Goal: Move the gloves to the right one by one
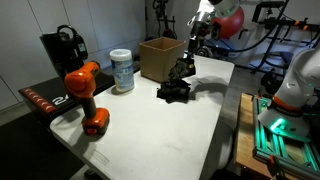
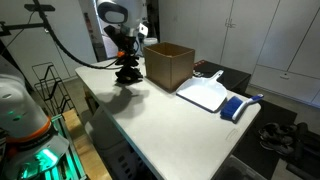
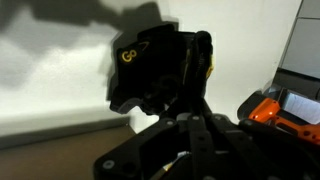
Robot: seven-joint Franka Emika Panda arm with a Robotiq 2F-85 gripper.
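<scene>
The black glove in my gripper should move away from the orange drill and go down to the tabletop past the heap, because that spot is empty.
Black gloves (image 1: 174, 93) lie in a heap on the white table (image 1: 170, 130), near its far edge beside a cardboard box; they also show in an exterior view (image 2: 128, 76). My gripper (image 1: 186, 62) hangs right above the heap, also seen in an exterior view (image 2: 124, 52). It looks shut on a black glove (image 1: 182, 74) that hangs down to the heap. In the wrist view the black glove with a yellow logo (image 3: 150, 65) fills the middle, just past my dark fingers (image 3: 190, 140).
An open cardboard box (image 1: 160, 57) stands next to the gloves. An orange drill (image 1: 85, 95), a wipes canister (image 1: 121, 70) and a black machine (image 1: 62, 48) stand along one side. A white dustpan (image 2: 205, 95) and a blue object (image 2: 235, 107) lie beyond the box.
</scene>
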